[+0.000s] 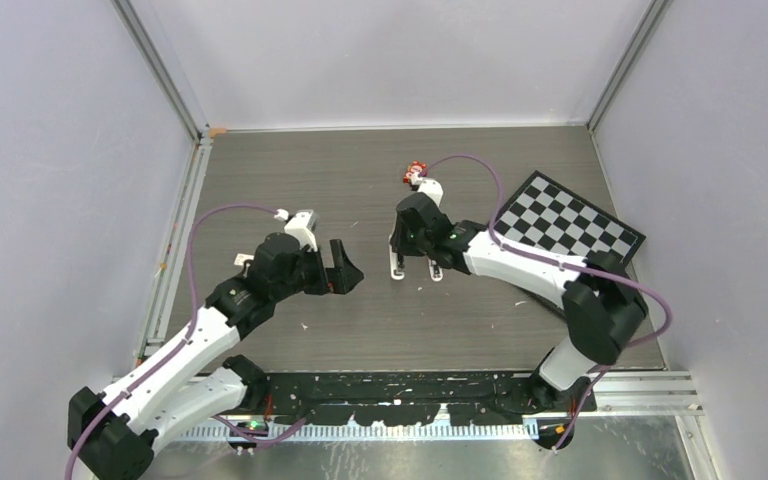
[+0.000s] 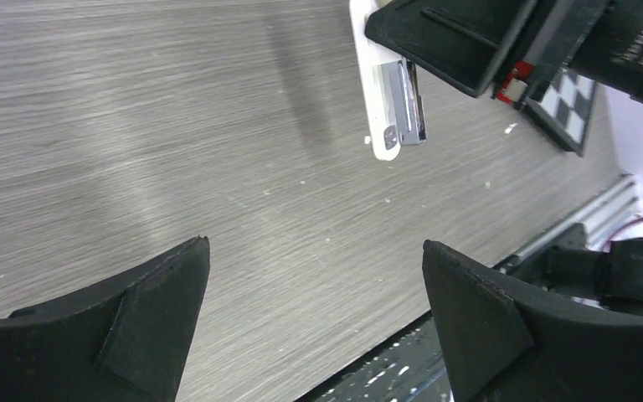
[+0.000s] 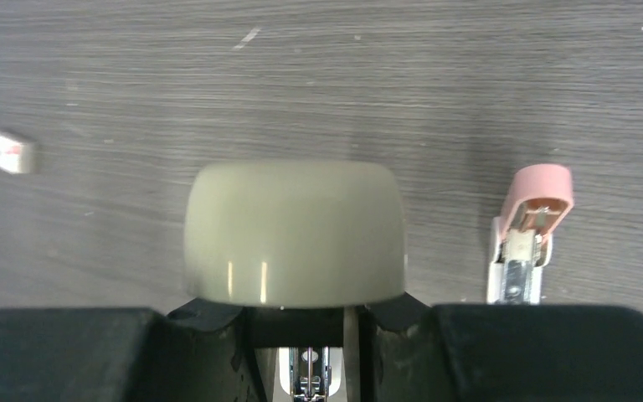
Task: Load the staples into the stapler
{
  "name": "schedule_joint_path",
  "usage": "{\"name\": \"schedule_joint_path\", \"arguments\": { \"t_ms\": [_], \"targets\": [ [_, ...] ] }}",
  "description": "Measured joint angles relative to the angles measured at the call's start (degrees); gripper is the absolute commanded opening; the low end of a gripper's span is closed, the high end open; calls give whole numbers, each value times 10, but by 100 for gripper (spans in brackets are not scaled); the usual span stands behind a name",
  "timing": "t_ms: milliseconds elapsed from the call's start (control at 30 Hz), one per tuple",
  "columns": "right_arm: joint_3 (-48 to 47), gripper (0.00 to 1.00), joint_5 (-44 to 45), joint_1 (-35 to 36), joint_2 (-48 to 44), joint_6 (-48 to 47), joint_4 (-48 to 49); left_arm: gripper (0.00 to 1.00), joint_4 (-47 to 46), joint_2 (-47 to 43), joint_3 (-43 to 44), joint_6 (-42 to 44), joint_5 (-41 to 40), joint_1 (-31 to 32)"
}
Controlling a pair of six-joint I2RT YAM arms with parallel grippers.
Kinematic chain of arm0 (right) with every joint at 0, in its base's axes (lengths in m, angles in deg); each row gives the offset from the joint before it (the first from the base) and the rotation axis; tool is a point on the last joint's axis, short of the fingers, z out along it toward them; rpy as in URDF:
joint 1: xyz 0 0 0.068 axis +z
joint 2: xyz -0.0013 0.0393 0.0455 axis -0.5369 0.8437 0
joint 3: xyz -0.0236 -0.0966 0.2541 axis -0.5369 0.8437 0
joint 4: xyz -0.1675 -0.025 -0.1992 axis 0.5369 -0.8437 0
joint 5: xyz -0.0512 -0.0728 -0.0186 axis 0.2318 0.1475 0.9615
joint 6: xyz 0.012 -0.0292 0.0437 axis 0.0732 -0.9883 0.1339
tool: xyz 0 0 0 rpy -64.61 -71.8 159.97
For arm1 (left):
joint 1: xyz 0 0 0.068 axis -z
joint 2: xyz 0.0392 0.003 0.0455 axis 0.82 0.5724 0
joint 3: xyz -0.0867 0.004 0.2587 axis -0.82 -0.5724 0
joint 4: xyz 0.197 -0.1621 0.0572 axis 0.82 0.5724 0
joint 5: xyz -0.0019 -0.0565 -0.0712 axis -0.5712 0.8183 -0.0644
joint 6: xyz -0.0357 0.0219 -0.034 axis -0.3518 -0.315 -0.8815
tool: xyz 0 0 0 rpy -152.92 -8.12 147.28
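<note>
My right gripper lowers to the tabletop (image 1: 396, 283) beside the pink-and-white piece next and releases the stapler's sides. This is because the stapler hangs above the table with its lid raised.
In the right wrist view the stapler (image 3: 293, 234) fills the middle, its olive-grey lid raised toward the camera. Its pale metal channel (image 3: 306, 373) shows below, between the black fingers. My right gripper (image 3: 301, 327) is shut on the stapler's sides. From above, the right gripper (image 1: 415, 250) points down at mid-table, with pale ends sticking out under it. My left gripper (image 1: 347, 268) hangs open and empty just to its left. In the left wrist view the left gripper (image 2: 316, 243) is wide open over bare table. The staples are out of view.
A pink-and-white piece (image 3: 526, 239) lies on the table right of the stapler. A small white-and-red box (image 3: 4, 151) lies far left. A red packet (image 1: 415, 172) sits behind the right gripper. A checkerboard (image 1: 570, 218) lies at the right. Metal rails run along the near edge (image 1: 440, 385).
</note>
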Motion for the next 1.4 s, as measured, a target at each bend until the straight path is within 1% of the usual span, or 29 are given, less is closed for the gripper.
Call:
{"name": "schedule_joint_path", "arguments": {
  "t_ms": [167, 333, 567, 667, 767, 933, 1033, 1233, 1267, 1400],
  "targets": [
    [-46, 27, 25, -6, 80, -23, -41, 100, 59, -7, 18, 32, -54, 0],
    [-93, 27, 46, -3, 147, -32, -54, 100, 115, -20, 30, 57, -113, 0],
    [-121, 29, 66, 6, 208, -36, -77, 100, 147, -54, 31, 62, -165, 0],
    [-127, 32, 72, 12, 223, -34, -84, 100, 155, -57, 31, 61, -181, 0],
    [-127, 39, 80, 15, 225, -28, -89, 100, 163, -56, 31, 59, -196, 0],
    [-134, 59, 92, 16, 225, -20, -100, 100, 175, -51, 31, 54, -222, 0],
    [-135, 68, 93, 16, 225, -14, -101, 100, 184, -49, 31, 44, -237, 0],
    [-131, 97, 81, 16, 202, -14, -116, 100, 203, -48, 33, 13, -276, 0],
    [-126, 99, 77, 16, 184, -15, -118, 100, 209, -45, 35, 1, -289, 0],
    [-96, 100, 62, 16, 95, -21, -117, 100, 237, -22, 54, -41, -340, -2]
  ]
}}
